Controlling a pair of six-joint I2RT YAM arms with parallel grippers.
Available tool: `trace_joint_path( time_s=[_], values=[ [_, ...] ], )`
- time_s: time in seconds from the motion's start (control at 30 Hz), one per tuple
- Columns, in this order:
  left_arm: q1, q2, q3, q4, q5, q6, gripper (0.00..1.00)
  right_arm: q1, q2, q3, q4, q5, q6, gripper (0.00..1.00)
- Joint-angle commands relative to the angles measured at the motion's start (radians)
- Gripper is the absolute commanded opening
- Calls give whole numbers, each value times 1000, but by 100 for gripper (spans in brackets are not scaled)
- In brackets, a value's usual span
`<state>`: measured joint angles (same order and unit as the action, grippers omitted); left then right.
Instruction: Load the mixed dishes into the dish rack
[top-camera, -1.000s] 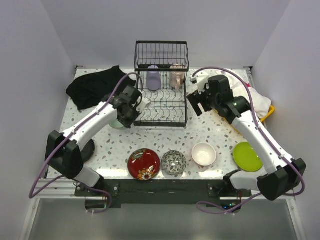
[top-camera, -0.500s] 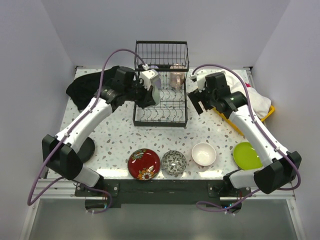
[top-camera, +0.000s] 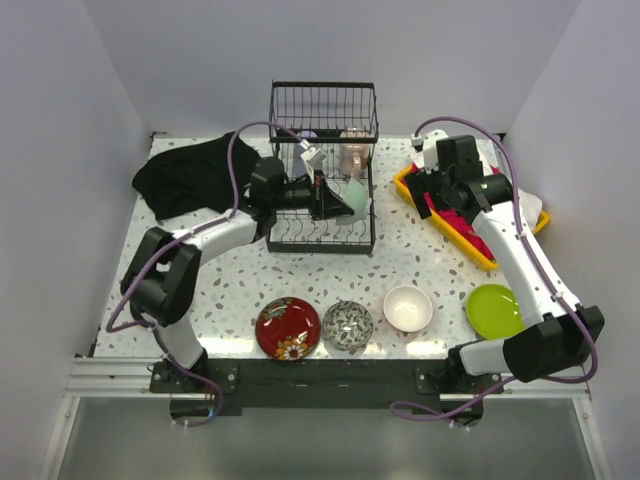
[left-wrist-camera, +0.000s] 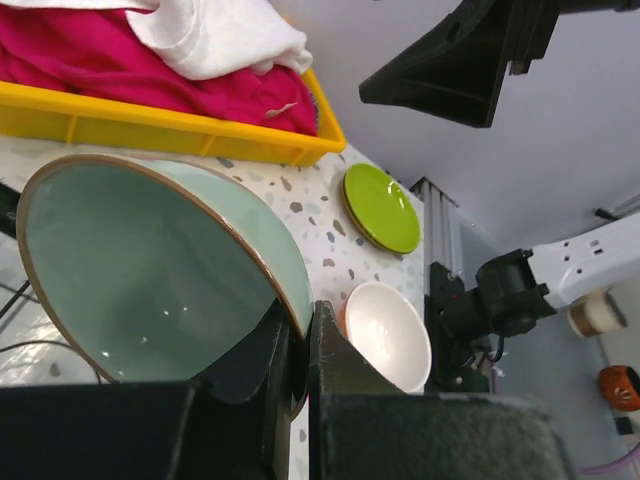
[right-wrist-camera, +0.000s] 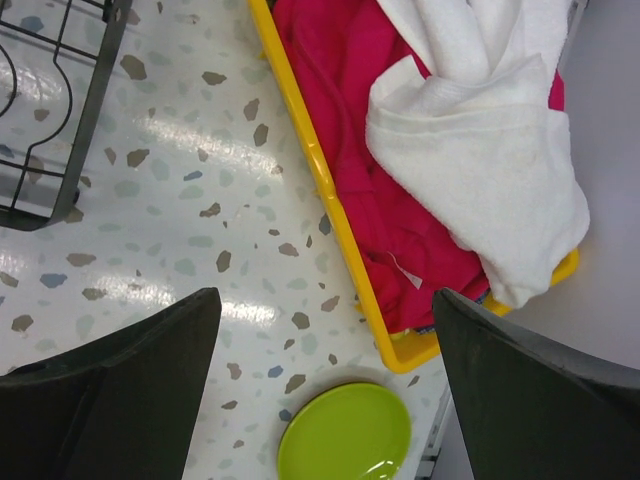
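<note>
The wires by the yellow tray are free, so I need to lower my left gripper to the lower grid's side there and release the bowl's rim next.
My left gripper (top-camera: 334, 197) is shut on the rim of a pale green bowl (top-camera: 354, 199), which it holds tilted on edge over the right side of the black dish rack's (top-camera: 322, 236) lower grid. In the left wrist view the fingers (left-wrist-camera: 335, 370) pinch the bowl (left-wrist-camera: 150, 270) at its brown rim. A pinkish mug (top-camera: 352, 152) and a partly hidden lavender mug (top-camera: 304, 140) sit at the back of the lower grid. My right gripper (top-camera: 432, 188) hangs open and empty (right-wrist-camera: 328, 300) over the edge of the yellow tray.
Along the front edge sit a red floral bowl (top-camera: 288, 327), a black-white bowl (top-camera: 347, 325), a white bowl (top-camera: 408, 308) and a lime green plate (top-camera: 495, 312). The yellow tray (top-camera: 482, 256) of cloths lies at right, a black cloth (top-camera: 190, 172) at back left.
The left arm carried the pale green bowl from left of the rack up and rightward over the lower grid. The right arm drew back right, over the yellow tray.
</note>
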<state>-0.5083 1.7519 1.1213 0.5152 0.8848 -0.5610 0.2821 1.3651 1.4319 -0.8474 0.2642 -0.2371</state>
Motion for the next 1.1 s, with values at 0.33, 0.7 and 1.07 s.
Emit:
trace_joint_path(
  time_s=[0.33, 0.7, 1.07],
  values=[
    [-16, 244, 106, 453, -110, -362, 0, -17, -8, -8, -24, 12, -11, 91],
    [-21, 305, 37, 565, -190, -511, 0, -34, -9, -30, -27, 13, -13, 91],
    [-41, 385, -6, 651, -219, -602, 0, -37, 14, -11, -33, 1, -13, 91]
  ],
)
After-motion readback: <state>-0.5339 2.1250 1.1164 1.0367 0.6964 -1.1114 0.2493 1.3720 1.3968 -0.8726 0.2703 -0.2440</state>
